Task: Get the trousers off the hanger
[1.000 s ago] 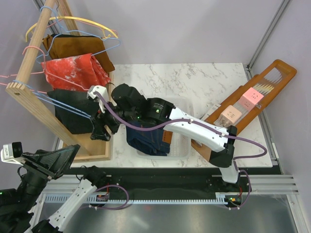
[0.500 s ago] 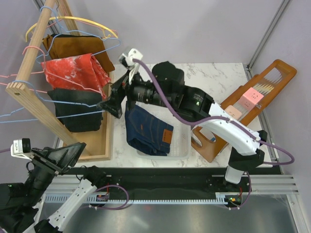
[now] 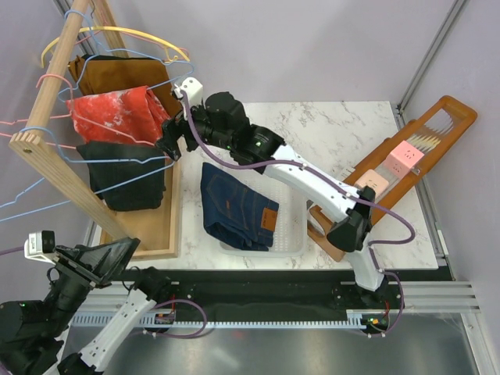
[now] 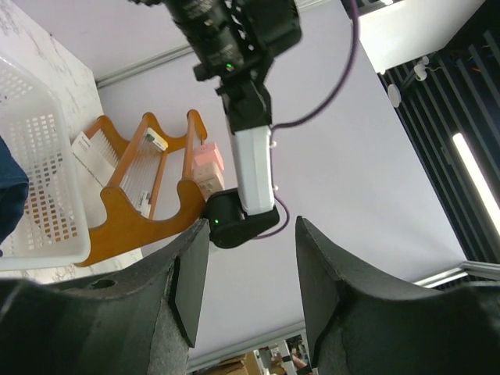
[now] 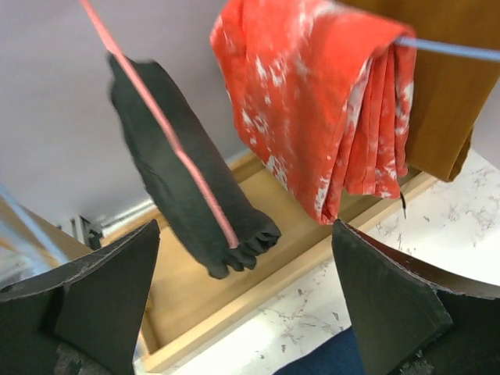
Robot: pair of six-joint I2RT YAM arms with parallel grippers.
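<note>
The near end of the black trousers faces my open fingers beside the rack, so my right gripper will move down and back toward that end next.
The dark blue denim trousers (image 3: 234, 205) lie folded in the white basket (image 3: 291, 228), brown patch up; one corner (image 5: 332, 361) shows in the right wrist view. The black trousers (image 3: 125, 178) (image 5: 181, 181) hang folded over a wire hanger (image 3: 117, 162) on the wooden rack, and a pink wire (image 5: 160, 121) crosses in front of them. My right gripper (image 3: 169, 145) (image 5: 246, 312) is open and empty, up beside the rack and facing the black trousers and the red cloth (image 5: 328, 101). My left gripper (image 3: 101, 256) (image 4: 246, 289) is open and empty, high at the front left.
A brown garment (image 3: 117, 74) and the red mottled cloth (image 3: 117, 113) hang further back on the rack. The rack's wooden base tray (image 3: 160, 230) lies under the clothes. A wooden stand with pink boxes (image 3: 398, 164) is at the right.
My right arm has swung from the front of the rack toward the back left and risen, its jaws spreading wider. The denim trousers in the basket are now uncovered.
</note>
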